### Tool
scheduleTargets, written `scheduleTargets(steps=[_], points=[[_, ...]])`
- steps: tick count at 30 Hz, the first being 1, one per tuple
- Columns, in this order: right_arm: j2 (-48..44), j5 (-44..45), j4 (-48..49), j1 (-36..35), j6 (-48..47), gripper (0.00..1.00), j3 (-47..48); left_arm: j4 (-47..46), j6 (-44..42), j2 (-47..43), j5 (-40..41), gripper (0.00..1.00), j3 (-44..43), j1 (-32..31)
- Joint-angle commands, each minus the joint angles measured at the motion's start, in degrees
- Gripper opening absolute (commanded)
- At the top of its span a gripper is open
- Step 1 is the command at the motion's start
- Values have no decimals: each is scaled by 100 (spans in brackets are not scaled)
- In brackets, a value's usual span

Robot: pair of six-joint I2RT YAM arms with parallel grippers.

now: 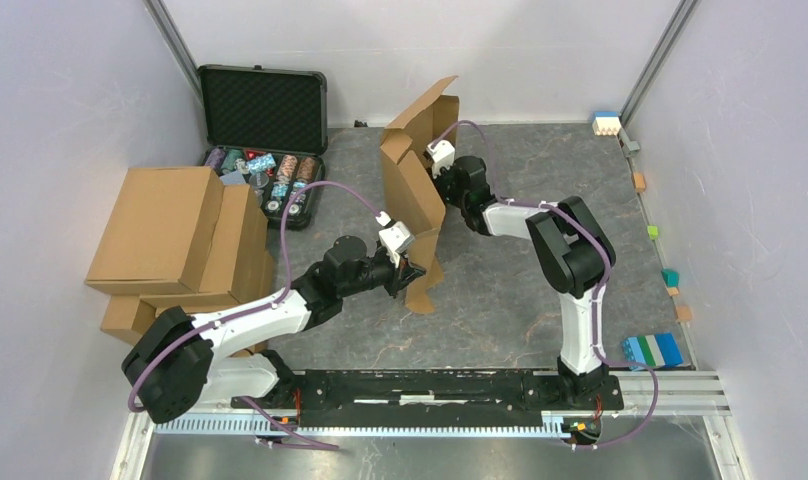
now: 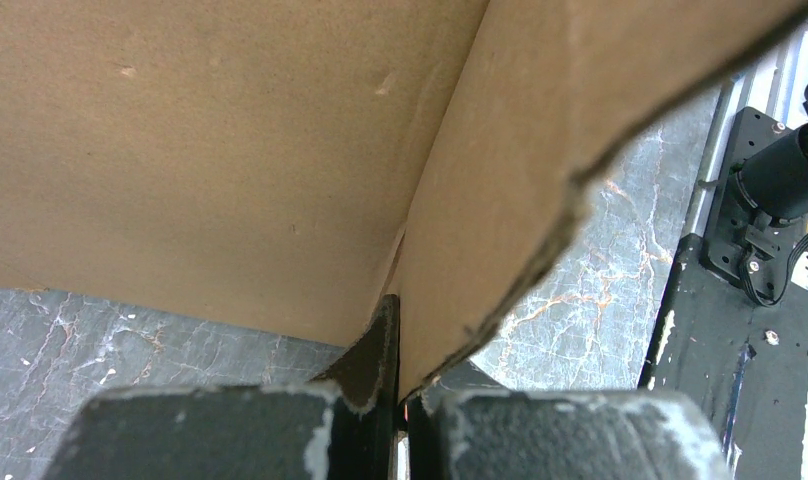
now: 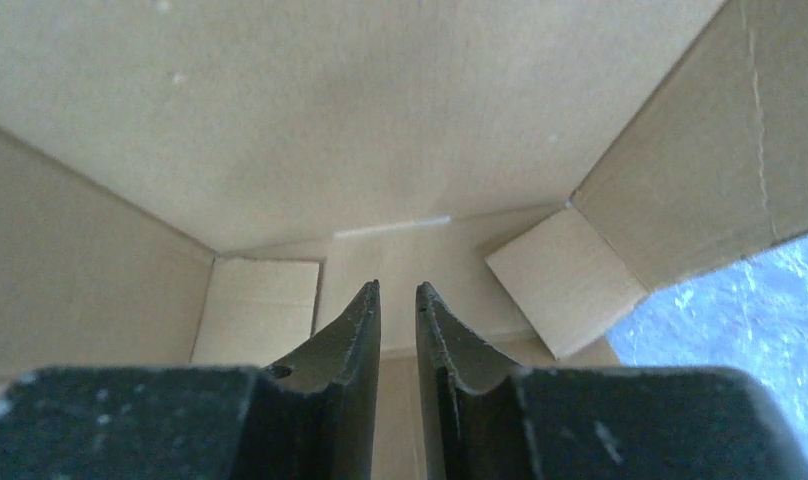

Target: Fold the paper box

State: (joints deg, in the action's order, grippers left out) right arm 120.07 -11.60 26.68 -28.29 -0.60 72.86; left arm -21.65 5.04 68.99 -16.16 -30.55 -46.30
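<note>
I will next pull the box's near flap (image 1: pixel 415 284) with my left gripper toward the carton pile on the left in the top view and then let go, because the box (image 1: pixel 412 190) opens sideways.
The paper box (image 1: pixel 412 190) is a brown corrugated sheet, partly folded and standing on edge in the middle of the table. My left gripper (image 1: pixel 410 268) is shut on the sheet's lower near flap. In the left wrist view that flap (image 2: pixel 500 180) runs down between the fingers (image 2: pixel 380 345) of the left gripper (image 2: pixel 400 385). My right gripper (image 1: pixel 442 160) reaches into the box's upper far part from the right. In the right wrist view the right gripper (image 3: pixel 397 290) points at the inner wall (image 3: pixel 360 120); its jaws stand a narrow gap apart with nothing between them.
A pile of ready-made brown cartons (image 1: pixel 175 240) sits at the left. Behind it lies an open black foam-lined case (image 1: pixel 265 130) holding chips. Blue and green blocks (image 1: pixel 652 350) and small coloured blocks (image 1: pixel 670 278) line the right wall.
</note>
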Motion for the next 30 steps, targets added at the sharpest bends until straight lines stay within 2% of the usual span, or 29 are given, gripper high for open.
scheduleTargets(steps=[1,5,7,10,13,17,26,28,30], points=[[-623,137,475,23,266,26,-465,372,296,112,-183,3,-61,7],[-1002,152,1029,289,629,33,-1113,386,296,28,-139,5,-32,7],[-1148,19,1383,564,854,45,-1432,381,298,-16,-118,5,-13,7],[-1135,-612,2106,1159,1329,56,-1758,386,305,-17,-102,5,-8,7],[-937,-1240,2774,1624,1633,79,-1742,382,305,-6,-106,5,-16,7],[-509,-1905,3002,1848,1384,92,-1120,373,305,-38,-92,5,0,7],[791,-2741,2885,1765,1080,93,1033,364,305,-58,-57,4,14,7],[1112,-2721,2472,1683,901,86,1648,386,296,-57,-47,4,5,7],[1278,-2730,2262,1612,883,70,2012,422,283,-80,25,4,5,7]])
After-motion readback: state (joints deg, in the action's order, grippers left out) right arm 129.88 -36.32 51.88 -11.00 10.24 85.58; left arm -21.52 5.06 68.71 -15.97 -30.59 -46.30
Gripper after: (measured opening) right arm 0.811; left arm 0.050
